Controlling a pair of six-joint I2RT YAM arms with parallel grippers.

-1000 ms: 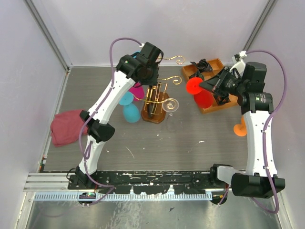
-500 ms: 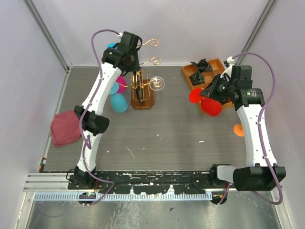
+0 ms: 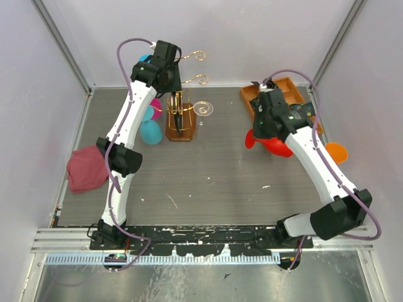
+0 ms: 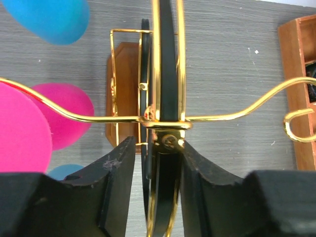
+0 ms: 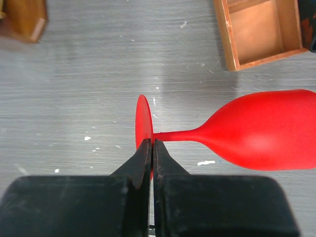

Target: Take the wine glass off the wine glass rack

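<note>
The red wine glass lies sideways, so my right gripper should next tilt to turn the glass's foot down, then lower to the bare tabletop near the tray and release.
The wine glass rack (image 3: 179, 128), gold wire on a brown wooden base, stands at the back left of the table. My left gripper (image 3: 171, 77) sits over its top. In the left wrist view the left gripper (image 4: 155, 144) straddles the rack's gold centre post (image 4: 168, 74). The right finger touches the post and a narrow gap shows at the left finger, so it is open. My right gripper (image 5: 152, 144) is shut on the round foot of a red wine glass (image 5: 261, 129). The glass lies sideways above the table, clear of the rack (image 3: 272, 145).
Pink (image 3: 154, 107), blue (image 3: 151, 132) and clear (image 3: 203, 109) glasses hang on or sit by the rack. An orange-brown compartmented tray (image 3: 280, 85) stands at the back right. An orange glass (image 3: 335, 151) stands upright at the right. A red cloth (image 3: 87, 168) lies at the left.
The rack slid left and back together with my left gripper, whose jaws then widened. My right arm lowered the red glass near the tray.
</note>
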